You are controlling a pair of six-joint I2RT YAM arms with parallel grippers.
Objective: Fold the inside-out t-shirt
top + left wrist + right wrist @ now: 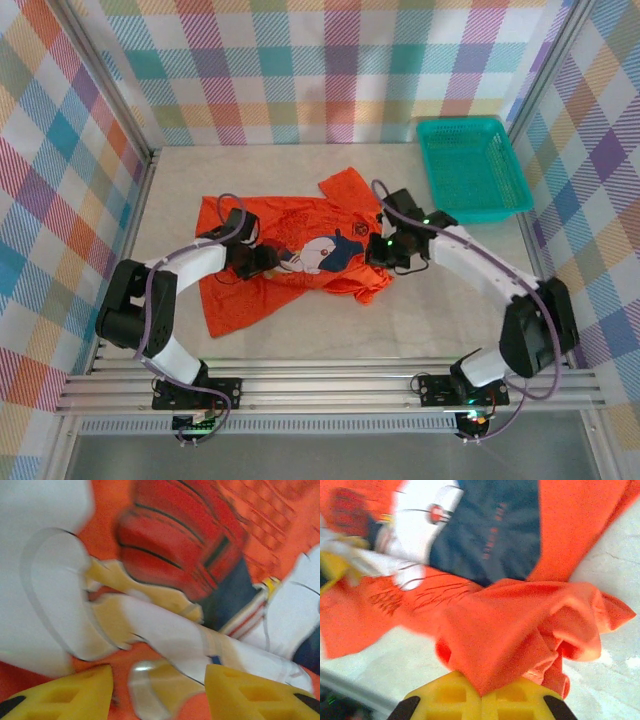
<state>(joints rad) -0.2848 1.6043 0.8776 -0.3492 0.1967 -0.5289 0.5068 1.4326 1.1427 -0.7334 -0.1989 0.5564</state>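
My right gripper next tilts and pulls back to the shirt's near corner [369,293], toward my base from it, releasing the fold, as the cloth is bunched.
The t-shirt [240,290], bright orange-red, lies crumpled in the middle of the table with its cartoon print [322,252] facing up. My left gripper [262,262] hovers low over the print's left side. In the left wrist view its yellow fingers [75,695] stand apart, open, with the blurred print [175,555] close beneath them. My right gripper [380,252] is at the shirt's right edge. In the right wrist view it [481,695] is shut on a bunched fold of the t-shirt [520,625], which rises from between the pads.
A teal plastic basket [470,165] stands at the back right corner. Checked walls enclose the table on three sides. Bare tabletop [440,310] lies in front of and to the right of the shirt.
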